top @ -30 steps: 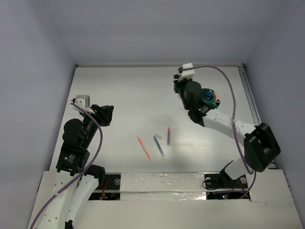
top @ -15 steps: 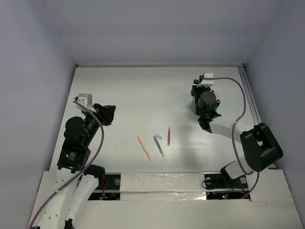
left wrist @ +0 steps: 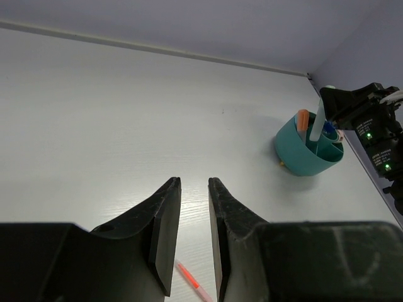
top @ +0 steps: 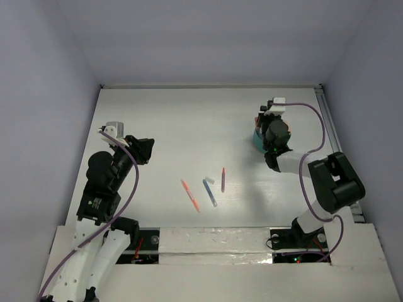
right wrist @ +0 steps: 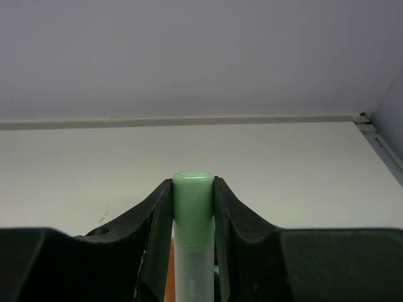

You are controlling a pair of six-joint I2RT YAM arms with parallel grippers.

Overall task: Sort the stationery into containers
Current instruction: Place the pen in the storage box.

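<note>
Next, my right gripper lowers slightly beside the orange marker and releases the green marker's cap, since that marker's pale body already slants into the teal cup (top: 262,134).
My right gripper (right wrist: 192,182) is shut on the cap of a green marker (right wrist: 192,214), which points down with its pale barrel below. In the top view the right wrist (top: 275,129) hangs over the teal cup (top: 256,141). From the left wrist view the cup (left wrist: 308,160) holds an orange marker (left wrist: 303,121), and a pale barrel (left wrist: 319,118) slants into it under the right gripper's fingers. An orange pen (top: 190,195), a blue pen (top: 210,192) and a purple crayon (top: 223,179) lie mid-table. My left gripper (left wrist: 194,182) hovers open at the left, nothing between its fingers.
The white table is boxed in by grey walls on the left, back and right. A rail (top: 330,126) runs along the right edge close to the cup. A small pale piece (top: 210,180) lies beside the blue pen.
The right arm swung rightward with the green marker, from just left of the cup to right over it. The left arm shifted only slightly.
</note>
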